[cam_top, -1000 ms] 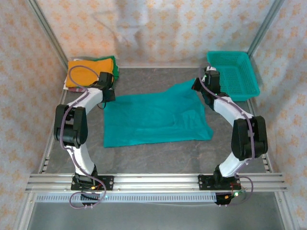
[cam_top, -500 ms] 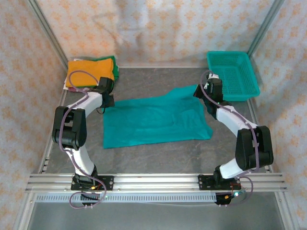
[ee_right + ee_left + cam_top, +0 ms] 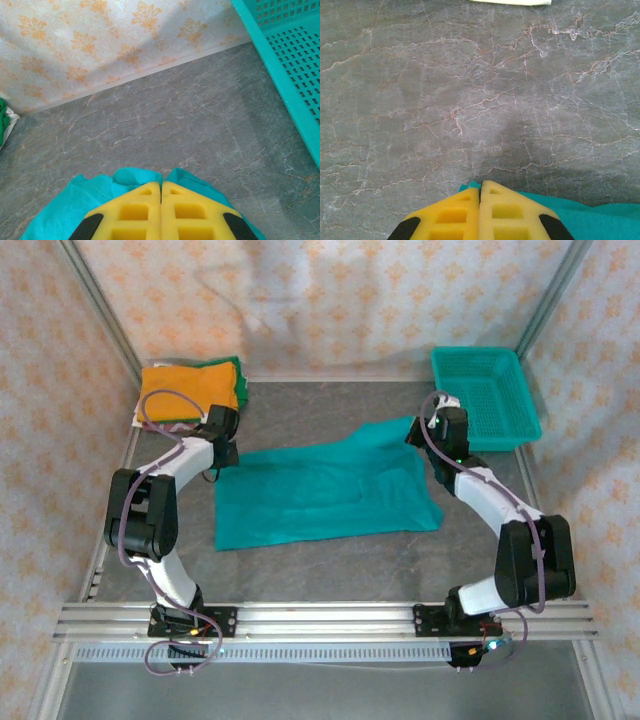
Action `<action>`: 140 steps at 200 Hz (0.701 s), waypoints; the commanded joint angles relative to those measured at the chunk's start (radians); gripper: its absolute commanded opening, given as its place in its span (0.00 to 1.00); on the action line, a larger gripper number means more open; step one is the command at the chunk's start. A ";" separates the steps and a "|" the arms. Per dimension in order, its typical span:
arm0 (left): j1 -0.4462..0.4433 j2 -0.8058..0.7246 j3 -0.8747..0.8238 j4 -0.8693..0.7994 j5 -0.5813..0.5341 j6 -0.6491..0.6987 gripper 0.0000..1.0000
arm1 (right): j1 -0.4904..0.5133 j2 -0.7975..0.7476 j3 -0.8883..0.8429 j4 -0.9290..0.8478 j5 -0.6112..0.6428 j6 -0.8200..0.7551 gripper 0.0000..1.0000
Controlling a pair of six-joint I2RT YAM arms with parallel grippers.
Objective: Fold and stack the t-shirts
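Note:
The shirt's still-raised corner goes down and back with my right gripper next and is released there, since the shirt's end by the basket lies below and back.
A teal t-shirt point(image 3: 320, 495) lies spread across the middle of the table. My left gripper point(image 3: 225, 452) is at its far left corner, and in the left wrist view the gripper point(image 3: 480, 183) is shut, with teal cloth point(image 3: 590, 220) coming out from under the fingertips. At the raised far right corner, my right gripper point(image 3: 415, 430) is shut on the shirt. The right wrist view has teal cloth point(image 3: 60, 215) bunched on both sides of the gripper's point(image 3: 161, 184) tips. A stack of folded t-shirts point(image 3: 188, 392), orange on top with green point(image 3: 232, 373) beneath, sits at the back left.
A teal plastic mesh basket point(image 3: 487, 395) stands at the back right, close to my right arm; its wall point(image 3: 295, 60) runs along the right of the right wrist view. Patterned walls close off the back and sides. Bare grey table point(image 3: 470, 90) lies beyond the left gripper.
Both arms have drawn back a little with the shirt's far corners. The raised right corner is still up.

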State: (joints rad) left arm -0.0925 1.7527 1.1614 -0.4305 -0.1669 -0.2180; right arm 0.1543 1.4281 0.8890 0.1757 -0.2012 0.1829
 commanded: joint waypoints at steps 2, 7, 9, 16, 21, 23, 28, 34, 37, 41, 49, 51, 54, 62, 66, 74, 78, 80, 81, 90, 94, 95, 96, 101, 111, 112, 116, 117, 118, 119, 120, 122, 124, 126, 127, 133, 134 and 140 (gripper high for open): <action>-0.014 -0.035 -0.014 -0.031 -0.057 -0.032 0.01 | 0.004 -0.029 -0.020 0.022 0.017 0.007 0.00; -0.016 -0.038 -0.016 -0.034 -0.057 -0.034 0.01 | 0.003 -0.029 -0.022 0.021 0.015 0.007 0.00; -0.017 -0.039 -0.018 -0.034 -0.058 -0.035 0.01 | 0.004 -0.028 -0.023 0.022 0.016 0.006 0.00; -0.024 -0.047 -0.024 -0.039 -0.069 -0.038 0.02 | 0.003 -0.031 -0.028 0.019 0.018 0.006 0.00; -0.027 -0.054 -0.028 -0.044 -0.075 -0.044 0.03 | 0.003 -0.034 -0.034 0.020 0.021 0.007 0.00; -0.028 -0.055 -0.030 -0.045 -0.077 -0.046 0.04 | 0.003 -0.036 -0.036 0.021 0.020 0.007 0.00; -0.031 -0.066 -0.036 -0.047 -0.079 -0.050 0.06 | 0.003 -0.038 -0.040 0.020 0.024 0.009 0.00; -0.036 -0.077 -0.046 -0.050 -0.078 -0.056 0.09 | 0.004 -0.044 -0.044 0.013 0.024 0.010 0.00; -0.037 -0.083 -0.050 -0.051 -0.077 -0.058 0.10 | 0.003 -0.048 -0.047 0.007 0.024 0.009 0.00; -0.043 -0.092 -0.060 -0.055 -0.078 -0.064 0.11 | 0.003 -0.057 -0.052 -0.004 0.025 0.010 0.00; -0.050 -0.118 -0.085 -0.061 -0.090 -0.084 0.15 | 0.003 -0.083 -0.067 -0.021 0.023 0.018 0.00; -0.052 -0.127 -0.093 -0.062 -0.093 -0.090 0.16 | 0.004 -0.092 -0.074 -0.022 0.023 0.020 0.01; -0.056 -0.141 -0.107 -0.062 -0.096 -0.099 0.17 | 0.003 -0.104 -0.082 -0.022 0.023 0.026 0.02; -0.063 -0.185 -0.150 -0.054 -0.097 -0.121 0.21 | 0.004 -0.142 -0.126 -0.013 0.029 0.042 0.08; -0.067 -0.210 -0.173 -0.051 -0.099 -0.134 0.24 | 0.003 -0.165 -0.144 -0.014 0.029 0.052 0.14; -0.070 -0.257 -0.215 -0.055 -0.102 -0.166 0.28 | 0.003 -0.210 -0.168 -0.046 0.021 0.066 0.18; -0.070 -0.280 -0.233 -0.057 -0.098 -0.181 0.29 | 0.003 -0.233 -0.176 -0.066 0.013 0.070 0.19; -0.069 -0.292 -0.243 -0.058 -0.096 -0.188 0.30 | 0.004 -0.238 -0.182 -0.074 0.008 0.073 0.20; -0.069 -0.298 -0.248 -0.057 -0.095 -0.190 0.30 | 0.004 -0.239 -0.185 -0.077 0.006 0.075 0.20; -0.072 -0.351 -0.296 -0.043 -0.077 -0.208 0.36 | 0.003 -0.305 -0.210 -0.105 0.004 0.093 0.25; -0.072 -0.370 -0.313 -0.033 -0.065 -0.208 0.38 | 0.004 -0.325 -0.217 -0.120 0.004 0.099 0.26; -0.072 -0.375 -0.318 -0.031 -0.063 -0.207 0.38 | 0.004 -0.330 -0.219 -0.124 0.004 0.100 0.27; -0.072 -0.380 -0.322 -0.029 -0.061 -0.205 0.39 | 0.003 -0.335 -0.220 -0.129 0.005 0.100 0.27; -0.071 -0.397 -0.337 -0.021 -0.056 -0.199 0.41 | 0.004 -0.358 -0.225 -0.148 0.000 0.099 0.28; -0.072 -0.407 -0.332 -0.029 -0.075 -0.179 0.41 | 0.003 -0.394 -0.229 -0.170 -0.014 0.092 0.31; -0.072 -0.407 -0.330 -0.030 -0.077 -0.176 0.41 | 0.004 -0.397 -0.229 -0.171 -0.015 0.092 0.31; -0.070 -0.401 -0.318 -0.032 -0.080 -0.159 0.41 | 0.003 -0.406 -0.229 -0.173 -0.019 0.092 0.32; -0.070 -0.399 -0.313 -0.032 -0.080 -0.154 0.41 | 0.003 -0.408 -0.229 -0.173 -0.019 0.093 0.32; -0.070 -0.396 -0.309 -0.033 -0.079 -0.149 0.41 | 0.003 -0.409 -0.229 -0.173 -0.020 0.092 0.32; -0.070 -0.394 -0.306 -0.034 -0.078 -0.144 0.41 | 0.003 -0.410 -0.229 -0.174 -0.020 0.091 0.33; -0.070 -0.393 -0.302 -0.034 -0.077 -0.139 0.41 | 0.004 -0.410 -0.229 -0.173 -0.021 0.091 0.32; -0.070 -0.384 -0.292 -0.037 -0.074 -0.130 0.41 | 0.004 -0.412 -0.229 -0.170 -0.022 0.091 0.33; -0.070 -0.377 -0.281 -0.040 -0.072 -0.122 0.41 | 0.003 -0.411 -0.229 -0.166 -0.024 0.090 0.33; -0.070 -0.369 -0.270 -0.043 -0.070 -0.116 0.41 | 0.003 -0.410 -0.229 -0.161 -0.026 0.087 0.33; -0.070 -0.364 -0.264 -0.045 -0.069 -0.112 0.41 | 0.004 -0.408 -0.229 -0.160 -0.027 0.086 0.33; -0.070 -0.336 -0.227 -0.059 -0.060 -0.096 0.41 | 0.003 -0.394 -0.222 -0.148 -0.037 0.082 0.33; -0.070 -0.330 -0.224 -0.060 -0.057 -0.093 0.41 | 0.002 -0.390 -0.221 -0.147 -0.039 0.082 0.33; -0.070 -0.296 -0.184 -0.063 -0.032 -0.071 0.42 | 0.003 -0.364 -0.204 -0.144 -0.055 0.078 0.33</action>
State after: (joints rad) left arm -0.1619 1.3731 0.8639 -0.4728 -0.2165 -0.3565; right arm 0.1543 1.0267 0.6689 0.0460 -0.2111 0.2615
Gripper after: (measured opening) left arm 0.414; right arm 0.328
